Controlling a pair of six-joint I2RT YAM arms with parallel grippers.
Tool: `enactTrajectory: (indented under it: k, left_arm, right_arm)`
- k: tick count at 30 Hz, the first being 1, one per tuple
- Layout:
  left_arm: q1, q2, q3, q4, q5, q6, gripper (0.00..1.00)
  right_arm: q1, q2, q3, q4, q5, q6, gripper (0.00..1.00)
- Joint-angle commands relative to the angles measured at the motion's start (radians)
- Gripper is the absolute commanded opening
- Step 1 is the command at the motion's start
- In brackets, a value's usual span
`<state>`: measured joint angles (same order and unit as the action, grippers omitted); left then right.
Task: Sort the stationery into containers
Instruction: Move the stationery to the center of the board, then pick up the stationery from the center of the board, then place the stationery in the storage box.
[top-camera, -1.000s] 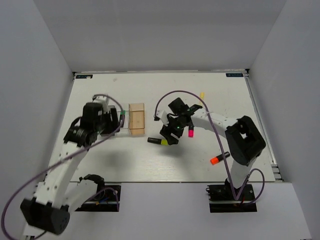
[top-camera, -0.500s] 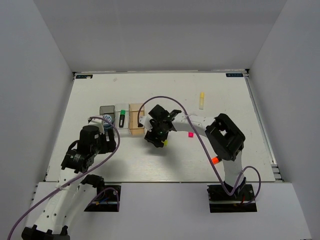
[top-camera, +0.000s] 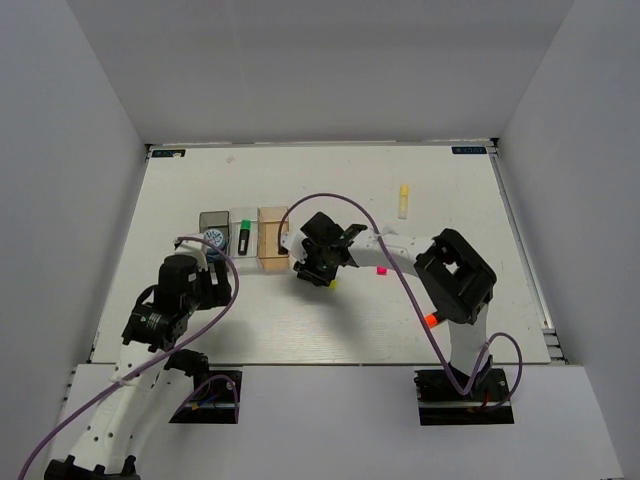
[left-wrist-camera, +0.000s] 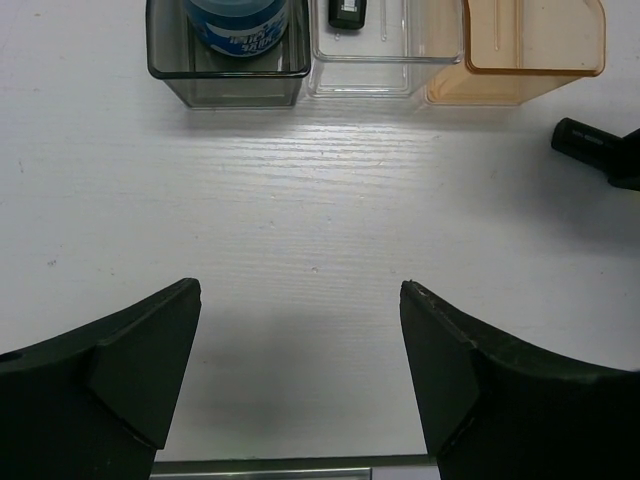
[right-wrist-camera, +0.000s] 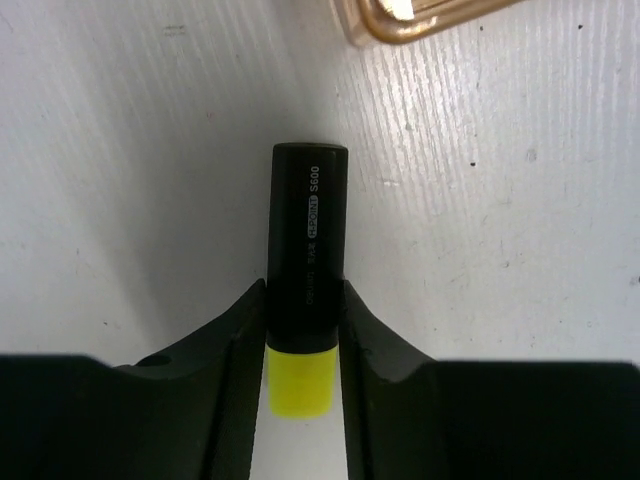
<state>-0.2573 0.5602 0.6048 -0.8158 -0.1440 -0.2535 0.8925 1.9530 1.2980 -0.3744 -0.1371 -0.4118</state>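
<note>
My right gripper rises over the clear box next and releases the highlighter inside. The amber-brown box (top-camera: 273, 240), still empty, lies to its right in the top view.
My right gripper (top-camera: 316, 268) is shut on a black highlighter with a yellow end (right-wrist-camera: 308, 240), just right of the amber-brown box (top-camera: 273, 240); the gripper (right-wrist-camera: 302, 296) holds it close over the table. The box's corner (right-wrist-camera: 420, 20) shows in the right wrist view. My left gripper (top-camera: 216, 272) is open and empty (left-wrist-camera: 300, 290), in front of the row of boxes. The dark grey box (left-wrist-camera: 228, 80) holds a blue-white tub (left-wrist-camera: 238, 20). The clear box (left-wrist-camera: 385, 70) holds a black highlighter (left-wrist-camera: 350, 12). The amber-brown box (left-wrist-camera: 530, 55) looks empty.
A pink-ended highlighter (top-camera: 381, 269) lies right of my right gripper. An orange-ended one (top-camera: 432, 320) lies by the right arm's base. A pale yellow one (top-camera: 403, 200) lies at the back right. The held highlighter's tip (left-wrist-camera: 585, 140) shows in the left wrist view.
My right gripper has moved left and down and closed on the yellow-ended highlighter beside the amber-brown box. My left arm has pulled back from the boxes toward the near edge.
</note>
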Motion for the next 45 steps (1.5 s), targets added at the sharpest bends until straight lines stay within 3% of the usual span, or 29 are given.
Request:
enactTrajectory:
  k: [1, 7, 10, 16, 21, 22, 24, 25, 37, 45]
  left_arm:
    - [0.007, -0.019, -0.014, 0.021, -0.016, -0.009, 0.91]
    - [0.007, -0.037, -0.016, 0.017, -0.035, -0.009, 0.91]
    - [0.007, -0.049, -0.017, 0.017, -0.046, -0.012, 0.91]
    - [0.009, -0.068, -0.016, 0.01, -0.083, -0.021, 0.91]
    - [0.009, -0.089, -0.022, 0.01, -0.118, -0.024, 0.92]
    - [0.007, -0.095, -0.022, 0.012, -0.124, -0.024, 0.92]
    - [0.009, -0.102, -0.022, 0.009, -0.144, -0.027, 0.92]
    - [0.009, -0.105, -0.022, 0.007, -0.15, -0.029, 0.92]
    - [0.01, -0.098, -0.025, 0.006, -0.193, -0.032, 0.92]
    - [0.009, -0.085, -0.028, 0.003, -0.209, -0.032, 0.92]
  right_arm:
    - [0.003, 0.006, -0.094, -0.09, 0.071, -0.025, 0.28]
    - [0.003, -0.103, -0.128, -0.171, 0.065, -0.048, 0.0]
    - [0.002, -0.162, -0.097, -0.253, 0.01, -0.058, 0.0]
    - [0.008, -0.177, 0.142, -0.447, -0.145, -0.004, 0.0]
    - [0.029, -0.037, 0.453, -0.567, -0.214, 0.053, 0.0]
    - [0.034, -0.013, 0.594, -0.58, -0.213, 0.079, 0.0]
    - [0.045, 0.093, 0.688, -0.59, -0.203, 0.174, 0.0]
    - [0.048, 0.119, 0.761, -0.574, -0.158, 0.2, 0.0]
    - [0.083, 0.185, 0.722, 0.018, 0.095, 0.631, 0.0]
    - [0.079, 0.345, 0.85, 0.071, 0.283, 0.861, 0.0]
